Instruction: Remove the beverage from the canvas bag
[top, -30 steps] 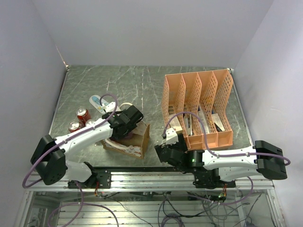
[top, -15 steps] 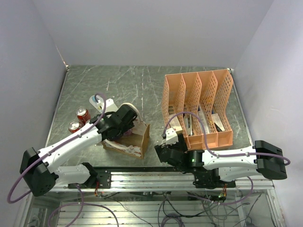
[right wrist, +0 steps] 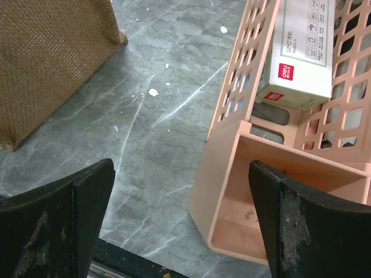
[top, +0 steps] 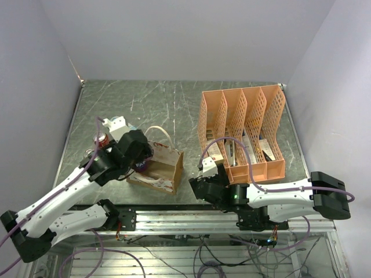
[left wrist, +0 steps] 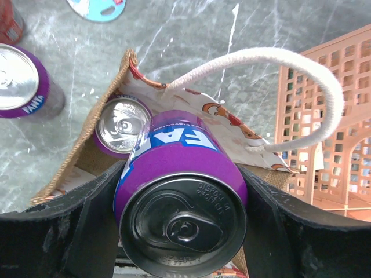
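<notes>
Bare tabletop shows next to the bag, so my left gripper will move back and to the left in the top view, then down, and let go of the can there.
The canvas bag stands open near the front of the table, with a cream handle looped behind it. My left gripper is shut on a purple beverage can and holds it above the bag's left side. In the top view the gripper and the can sit over the bag's left edge. A second purple can stands inside the bag. My right gripper is open and empty, low over the table between the bag and the rack.
An orange file rack holding a white box stands at the right. A purple can and a red can stand left of the bag. A blue-and-white item lies behind them.
My left arm has drawn back to the left and up, bringing the purple can out from the bag's mouth to above its left edge. The right arm has not moved.
</notes>
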Motion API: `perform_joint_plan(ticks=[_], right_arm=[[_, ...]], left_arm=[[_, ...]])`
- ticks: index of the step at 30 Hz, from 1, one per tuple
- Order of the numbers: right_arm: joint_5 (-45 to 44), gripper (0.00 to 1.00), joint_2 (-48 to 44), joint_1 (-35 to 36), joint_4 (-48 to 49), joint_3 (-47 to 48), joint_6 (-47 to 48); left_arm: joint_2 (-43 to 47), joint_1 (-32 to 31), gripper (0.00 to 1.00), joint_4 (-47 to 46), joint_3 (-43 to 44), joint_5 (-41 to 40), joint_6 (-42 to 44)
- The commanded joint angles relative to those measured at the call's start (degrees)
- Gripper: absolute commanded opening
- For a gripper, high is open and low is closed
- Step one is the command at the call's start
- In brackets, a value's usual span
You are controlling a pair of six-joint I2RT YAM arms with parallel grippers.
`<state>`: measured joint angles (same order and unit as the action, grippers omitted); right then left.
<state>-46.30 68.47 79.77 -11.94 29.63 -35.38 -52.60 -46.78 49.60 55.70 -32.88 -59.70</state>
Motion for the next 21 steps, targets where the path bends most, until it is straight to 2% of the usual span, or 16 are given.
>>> perform_joint_plan(ticks=[1,5,9,12,16,21], right_arm=[[-2.00,1.00,0.61,0.46,-0.51,1.63,-0.97],[-2.11,1.00,1.06,0.48,-0.46,1.82,-0.92],[-2.14,1.00,1.55,0.55,-0.69,2.01,-0.94],[-2.13,1.00,1.91,0.60,-0.71,2.21,-0.86],[-2.14,1.00,2.52,0.65,-0.70,2.45,-0.80],[-2.22,1.00,3.61,0.74,-0.86,2.96,-0.81]], left_arm=[[6.25,-0.23,0.07,-2.13,4.39,-5.34,5.89],[10.79,-0.24,0.07,0.65,6.65,-9.06,7.60],[13.37,-0.24,0.07,8.37,10.21,-16.46,5.14],[13.48,-0.24,0.07,18.59,12.15,-23.43,-4.15],[12.28,-0.24,0.07,35.60,12.36,-29.58,-23.47],[11.98,-0.23,0.07,36.13,7.85,-29.12,-29.60]])
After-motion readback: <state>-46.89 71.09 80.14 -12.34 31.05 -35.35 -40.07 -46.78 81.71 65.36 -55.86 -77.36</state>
